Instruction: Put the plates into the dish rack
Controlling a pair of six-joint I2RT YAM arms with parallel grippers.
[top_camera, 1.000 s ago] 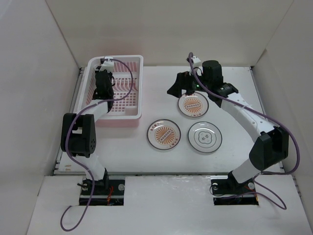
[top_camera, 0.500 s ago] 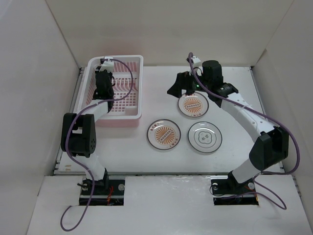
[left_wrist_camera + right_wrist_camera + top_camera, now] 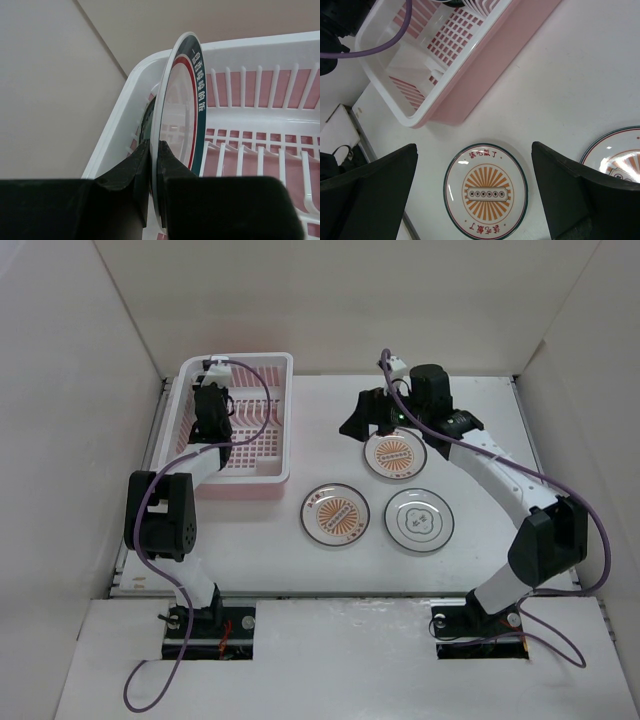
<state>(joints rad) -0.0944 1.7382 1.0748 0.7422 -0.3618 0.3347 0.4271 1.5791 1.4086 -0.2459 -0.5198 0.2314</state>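
To release the plate, my left gripper needs to lower deeper into the rack toward the rack's white divider wires (image 3: 234,418) (image 3: 215,159) first, because the plate is still held too high above the rack's bottom.
In the left wrist view my left gripper (image 3: 154,150) is shut on the rim of a white plate with a teal rim (image 3: 181,100). It holds the plate upright on edge inside the pale pink dish rack (image 3: 240,47), close to its left wall, with a dark shape just behind. From above, this gripper (image 3: 213,405) sits in the rack (image 3: 240,490). My right gripper (image 3: 360,423) hovers open above the table beside the far sunburst plate (image 3: 395,453). A second sunburst plate (image 3: 337,512) and a grey-patterned plate (image 3: 419,519) lie flat nearer. One sunburst plate (image 3: 486,192) shows below the spread right gripper (image 3: 474,146).
White divider tines (image 3: 280,165) stand in the rack to the right of the held plate. Tall white walls (image 3: 80,440) close in the table on three sides. Purple cables (image 3: 245,375) loop over both arms. The rack's corner (image 3: 415,120) lies left of the right gripper.
The right gripper has shifted slightly to the left above the far sunburst plate. The left gripper and its plate have also shifted very slightly to the left.
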